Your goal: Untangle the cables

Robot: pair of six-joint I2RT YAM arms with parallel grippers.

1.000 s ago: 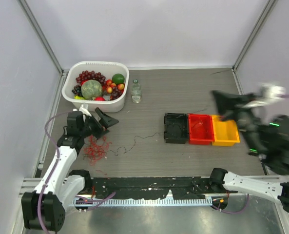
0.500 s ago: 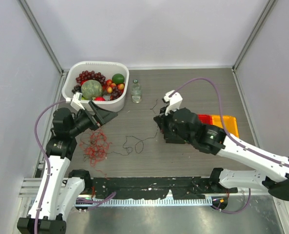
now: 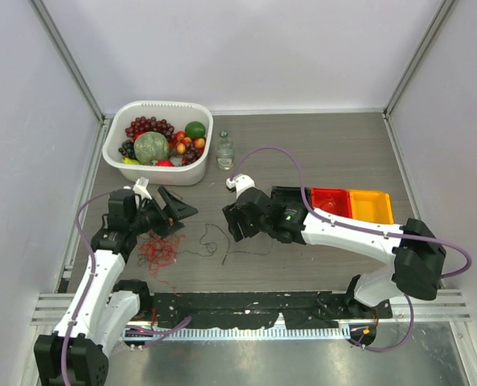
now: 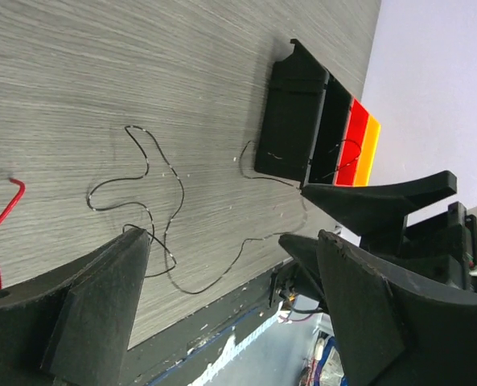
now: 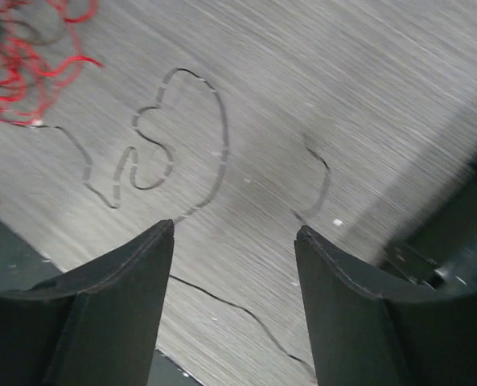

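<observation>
The black wire's bend is below, clear of the red tangle (image 3: 158, 251). My right gripper needs to move there next, to its left in the top view, and go down.
The cables lie left of centre: a red tangle (image 3: 158, 251) and a thin black wire (image 3: 214, 241) trailing right from it. My left gripper (image 3: 174, 215) hangs open just above the red tangle; in the left wrist view the left gripper (image 4: 230, 277) holds nothing, with the black wire (image 4: 174, 201) and a red end (image 4: 1, 229) on the table beyond. My right gripper (image 3: 232, 228) is open over the black wire's right end. In the right wrist view the right gripper (image 5: 234, 241) is empty, and a stretch of black wire (image 5: 230, 305) lies between its fingers, with loops (image 5: 182, 137) and red strands (image 5: 29, 64) beyond.
A white basket (image 3: 159, 104) of fruit stands at the back left, with a small bottle (image 3: 224, 151) beside it. Black (image 3: 290, 195), red (image 3: 332, 201) and yellow (image 3: 371, 206) bins sit in a row to the right of the right wrist. A black rail runs along the near edge.
My right arm swung in from the far right to the middle, carried the black wire's end a moment, then opened and let it drop. The left gripper shifted slightly, still open.
</observation>
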